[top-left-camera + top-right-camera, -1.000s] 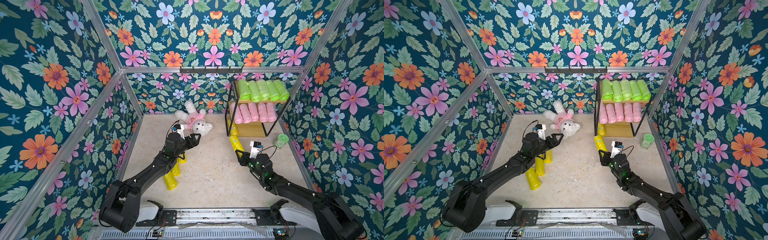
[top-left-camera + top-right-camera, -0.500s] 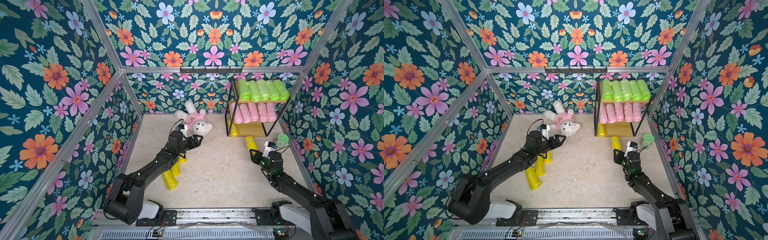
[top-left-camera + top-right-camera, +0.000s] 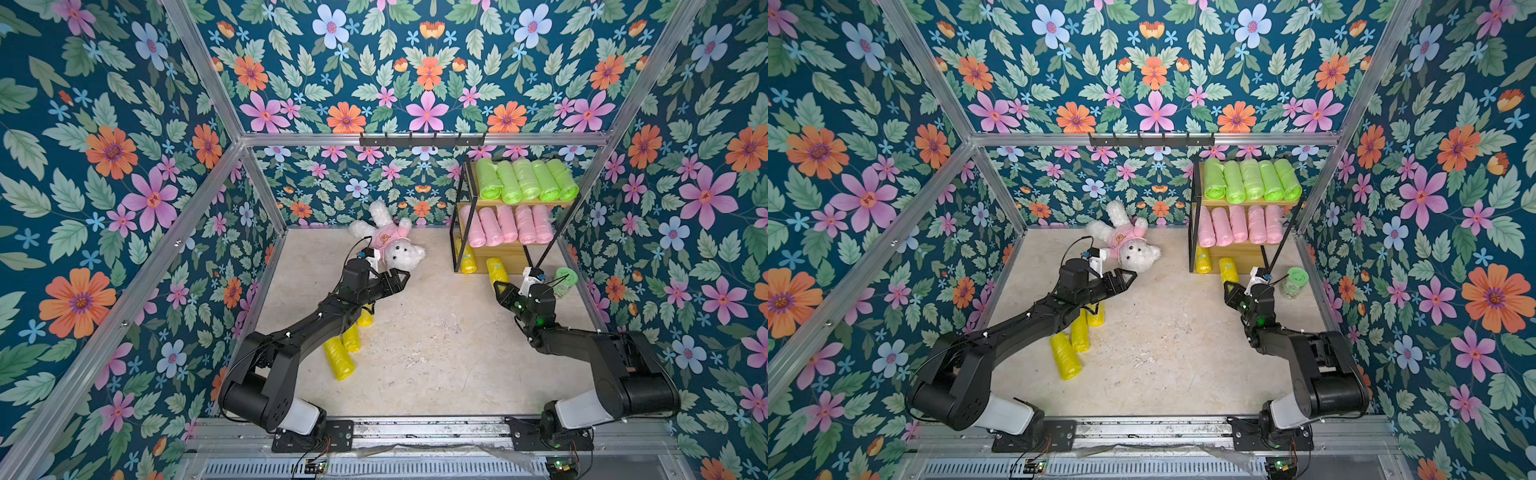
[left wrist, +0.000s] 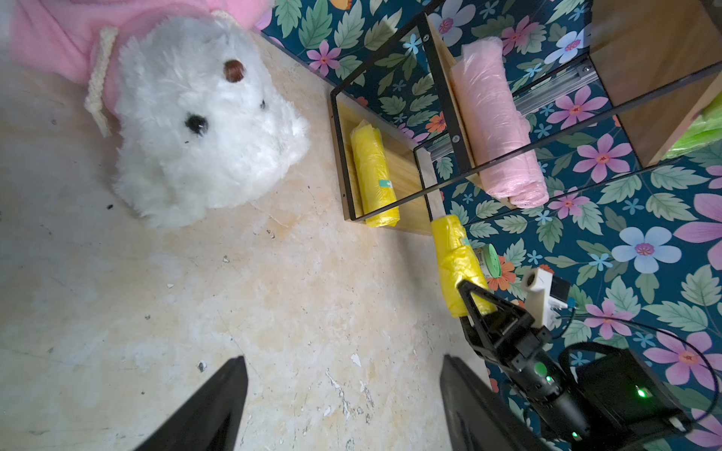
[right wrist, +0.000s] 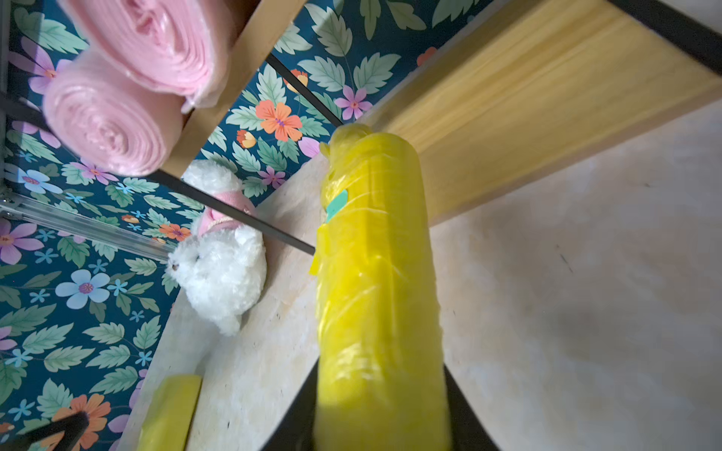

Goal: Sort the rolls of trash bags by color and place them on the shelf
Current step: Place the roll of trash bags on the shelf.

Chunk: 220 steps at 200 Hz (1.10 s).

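Note:
Next, my right gripper moves outward, slides its roll onto the bottom board (image 3: 482, 258) (image 5: 432, 143) beside the yellow roll there and releases it, because that board holds its color.
The shelf (image 3: 503, 251) stands at the back right, with several lime green rolls (image 3: 525, 180) on its top board and several pink rolls (image 3: 505, 224) on the middle one. One yellow roll (image 3: 468, 259) lies on the bottom board. My right gripper (image 3: 500, 286) is shut on another yellow roll (image 5: 375, 273), whose far end reaches the bottom board's front edge. My left gripper (image 4: 342, 357) is open and empty above the floor near the bear. Three yellow rolls (image 3: 338, 357) lie on the floor under my left arm.
A white teddy bear (image 3: 395, 249) in a pink top lies at the back, just beyond my left gripper. A small green-lidded jar (image 3: 565, 280) stands by the right wall beside my right wrist. A black hook rail (image 3: 422, 139) runs along the back wall.
My right gripper has carried the yellow roll from mid-floor to the right and back, up to the shelf's bottom board. The left arm has barely moved.

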{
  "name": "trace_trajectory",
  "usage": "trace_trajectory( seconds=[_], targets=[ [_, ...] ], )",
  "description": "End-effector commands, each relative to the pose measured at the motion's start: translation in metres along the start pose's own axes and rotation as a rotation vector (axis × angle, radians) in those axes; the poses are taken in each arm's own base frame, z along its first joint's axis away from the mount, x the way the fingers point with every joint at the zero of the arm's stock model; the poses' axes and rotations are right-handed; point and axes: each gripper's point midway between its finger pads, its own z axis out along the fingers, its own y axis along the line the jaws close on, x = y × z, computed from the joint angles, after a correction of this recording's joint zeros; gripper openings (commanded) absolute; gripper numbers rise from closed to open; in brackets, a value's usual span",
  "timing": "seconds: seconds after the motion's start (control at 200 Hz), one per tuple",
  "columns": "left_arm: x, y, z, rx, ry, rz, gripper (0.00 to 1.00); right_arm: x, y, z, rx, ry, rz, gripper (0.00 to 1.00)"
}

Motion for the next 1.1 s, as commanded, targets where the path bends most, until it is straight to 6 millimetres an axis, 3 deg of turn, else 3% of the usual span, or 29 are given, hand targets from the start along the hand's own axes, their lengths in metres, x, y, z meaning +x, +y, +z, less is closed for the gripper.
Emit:
trace_trajectory(
  seconds=[0.0, 0.17, 0.51, 1.095],
  targets=[
    [-0.004, -0.008, -0.002, 0.028, -0.016, 0.009, 0.83, -0.024, 0.011, 0.016, -0.047, -0.089, 0.009, 0.35],
    [-0.004, -0.008, -0.004, 0.029, -0.014, 0.007, 0.83, -0.021, 0.000, 0.048, -0.044, -0.083, 0.068, 0.35],
    [-0.001, -0.008, -0.004, 0.033, -0.006, 0.004, 0.83, -0.019, -0.010, 0.087, -0.063, -0.076, 0.169, 0.35],
    [-0.002, -0.011, -0.003, 0.046, 0.000, 0.007, 0.83, -0.023, -0.014, 0.122, -0.056, -0.061, 0.215, 0.40]
  ],
)
